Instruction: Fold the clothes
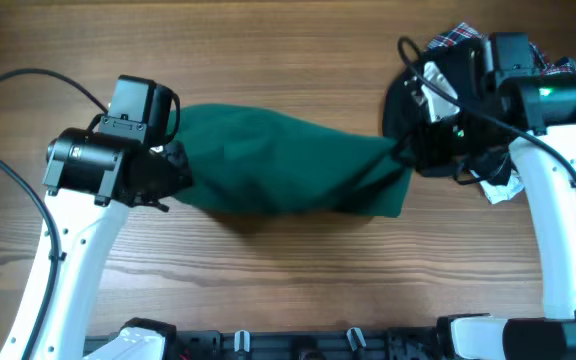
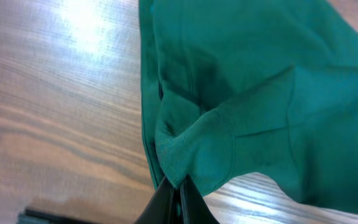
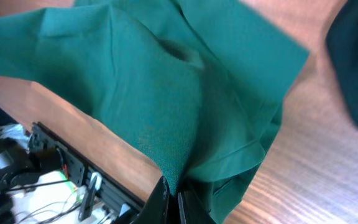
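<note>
My left gripper will go down toward the tabletop, only slightly back toward my base, and release the clothes' pinched, raised edge.
The dark green clothes (image 1: 288, 160) hang stretched between my two grippers above the middle of the wooden table, sagging in loose folds. At the cloth's left end my left gripper (image 1: 175, 160) is shut on a pinched edge; in the left wrist view the green fabric (image 2: 260, 87) runs down into the shut left gripper (image 2: 179, 186). My right gripper (image 1: 405, 152) is shut on the right end. The right wrist view shows the clothes (image 3: 166, 81) draping away from the shut right gripper (image 3: 173, 190), with a hemmed edge folded beside it.
A black garment (image 1: 408, 95) lies at the back right under the right arm, with a plaid shirt (image 1: 463, 38) behind it and a white crumpled item (image 1: 498, 185) beside the arm. Black rails and cables (image 3: 48, 168) run along the table's front edge.
</note>
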Motion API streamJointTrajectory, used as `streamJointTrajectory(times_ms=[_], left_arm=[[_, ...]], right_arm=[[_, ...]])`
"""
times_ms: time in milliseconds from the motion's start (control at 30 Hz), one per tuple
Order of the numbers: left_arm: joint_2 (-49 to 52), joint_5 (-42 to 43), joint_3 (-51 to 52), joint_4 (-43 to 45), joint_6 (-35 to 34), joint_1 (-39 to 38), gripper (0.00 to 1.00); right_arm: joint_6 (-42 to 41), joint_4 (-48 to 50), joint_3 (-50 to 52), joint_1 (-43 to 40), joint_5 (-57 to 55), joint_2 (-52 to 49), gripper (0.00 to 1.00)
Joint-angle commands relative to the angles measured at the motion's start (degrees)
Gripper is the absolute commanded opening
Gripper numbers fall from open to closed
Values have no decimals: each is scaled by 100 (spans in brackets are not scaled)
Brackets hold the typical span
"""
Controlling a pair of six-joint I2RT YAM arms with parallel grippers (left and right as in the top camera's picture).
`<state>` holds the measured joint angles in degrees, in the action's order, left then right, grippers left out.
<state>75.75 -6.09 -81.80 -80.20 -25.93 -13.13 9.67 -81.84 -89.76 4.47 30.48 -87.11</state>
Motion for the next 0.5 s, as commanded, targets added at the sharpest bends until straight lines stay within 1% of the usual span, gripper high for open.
streamJointTrajectory(times_ms=[0,167,300,467], left_arm=[[39,70,125,-225,-439,0,4],[39,293,741,-278,-509,0,4],[37,367,1357,-306,-743,0,4],[-70,719,1633,-369,-761,-26,4]], right_arm=[[-85,-7,374,20,326,31,4],[-223,-24,739,20,319,367,4],[-387,-59,1001,20,304,879,4],[-428,-350,1080,20,302,1331,4]])
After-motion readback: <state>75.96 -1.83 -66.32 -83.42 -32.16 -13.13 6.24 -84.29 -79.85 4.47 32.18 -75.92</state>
